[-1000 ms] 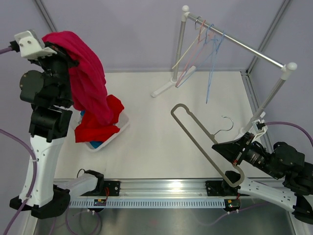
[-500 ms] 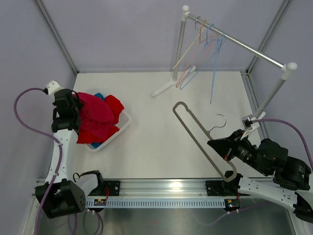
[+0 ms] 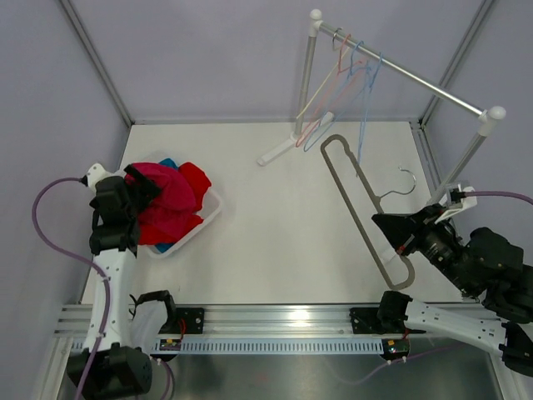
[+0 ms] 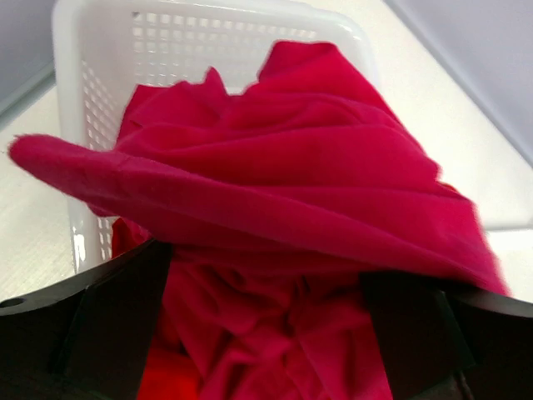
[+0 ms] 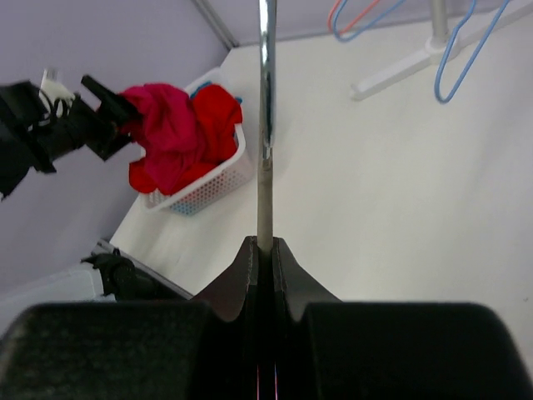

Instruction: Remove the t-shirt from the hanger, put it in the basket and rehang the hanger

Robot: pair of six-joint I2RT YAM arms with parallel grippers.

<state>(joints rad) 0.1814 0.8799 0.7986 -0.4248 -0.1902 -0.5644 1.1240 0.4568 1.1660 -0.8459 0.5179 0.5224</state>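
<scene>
The t-shirt is off the hanger, so my right gripper will next swing outward and turn to put the hanger's silver hook [image 3: 406, 179] over the bar's bare part [image 3: 435, 87] and let go of the hanger.
The crimson t-shirt [image 3: 163, 197] lies bunched in the white basket [image 3: 209, 215], free of the hanger. My left gripper [image 3: 140, 187] hovers at the basket's left rim. In the left wrist view it [image 4: 266, 323] is open, its fingers [image 4: 117, 321] wide apart, with folds of the t-shirt [image 4: 283, 192] lying loose between and over them. The grey-brown hanger [image 3: 353, 208] is bare and held above the table at the right, its silver hook [image 3: 406, 179] pointing right. My right gripper [image 3: 393, 237] is shut on its near end; in the right wrist view it [image 5: 265, 247] pinches the hanger [image 5: 265, 192].
A brighter scarlet garment [image 3: 196, 180] and a bit of teal cloth [image 3: 169, 163] share the basket. A white and silver clothes rail [image 3: 400, 71] stands at the back right, carrying thin pink hangers [image 3: 329, 92] and blue hangers [image 3: 364, 117]. The hanger's far end is close to them.
My left arm came down from high up, lowered the t-shirt into the basket and opened its jaws. The right arm carried the hanger back and right, toward the rail.
</scene>
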